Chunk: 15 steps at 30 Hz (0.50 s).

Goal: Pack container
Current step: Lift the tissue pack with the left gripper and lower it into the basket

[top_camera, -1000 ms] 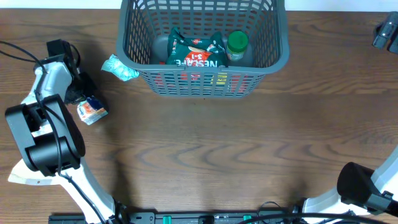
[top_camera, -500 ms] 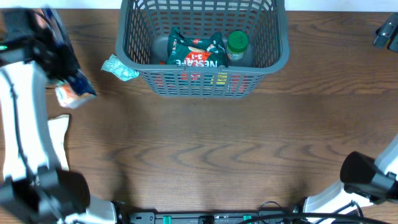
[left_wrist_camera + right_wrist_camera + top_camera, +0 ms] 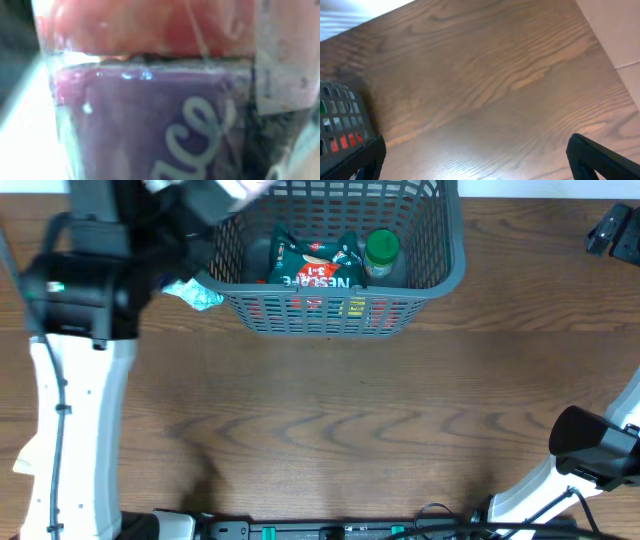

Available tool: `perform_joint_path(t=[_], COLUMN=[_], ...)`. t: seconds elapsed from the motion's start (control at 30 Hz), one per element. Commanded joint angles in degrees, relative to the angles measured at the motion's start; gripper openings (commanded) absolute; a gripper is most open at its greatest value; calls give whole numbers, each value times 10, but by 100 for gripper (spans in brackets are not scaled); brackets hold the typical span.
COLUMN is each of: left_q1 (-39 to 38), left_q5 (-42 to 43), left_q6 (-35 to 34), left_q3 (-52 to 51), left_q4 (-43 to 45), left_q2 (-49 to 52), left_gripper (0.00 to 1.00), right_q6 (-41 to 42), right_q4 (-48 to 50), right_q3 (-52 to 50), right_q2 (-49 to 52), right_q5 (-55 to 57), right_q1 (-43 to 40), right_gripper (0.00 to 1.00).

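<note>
Next I need to bring my left gripper across and down over the green Nescafe packet [image 3: 316,266] to release, since that lies below it, to its right in the overhead view.
The container [image 3: 446,272] is a dark grey slotted basket at the top middle of the table; its corner [image 3: 339,116] shows at the left of the right wrist view. Inside lie a green Nescafe packet [image 3: 316,266] and a green-lidded jar [image 3: 381,248]. My left gripper [image 3: 208,200], blurred, hovers over the basket's left rim, shut on a small packet [image 3: 150,115] whose purple and red wrapper fills the left wrist view. My right gripper [image 3: 480,165] stands open over bare table, at the far right in the overhead view [image 3: 610,228].
A teal crumpled packet [image 3: 196,292] lies on the table against the basket's left front corner. The left arm [image 3: 75,300] rises along the left side. The right arm's base [image 3: 590,460] sits at the lower right.
The left arm lifted the small packet off the table at the left and swung it up and right to the basket's left rim. The right gripper moved left a little.
</note>
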Motion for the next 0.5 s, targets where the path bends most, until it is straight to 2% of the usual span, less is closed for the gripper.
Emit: perform_joint_path(t=[0.0, 0.2, 0.47], left_q1=[-40, -75, -82], left_q5=[6, 25, 63], left_q6=[136, 150, 150], left_q3=[11, 11, 11], left_q4=[61, 152, 151], left_q2=[10, 80, 216], left_gripper=[6, 6, 6], right_q6=[-7, -7, -7], right_q4=[-8, -13, -18], right_q3=[0, 0, 0], right_q2=[2, 2, 2], right_q5=[-7, -20, -33], right_q1=[-4, -3, -3], right_gripper=[99, 99, 99])
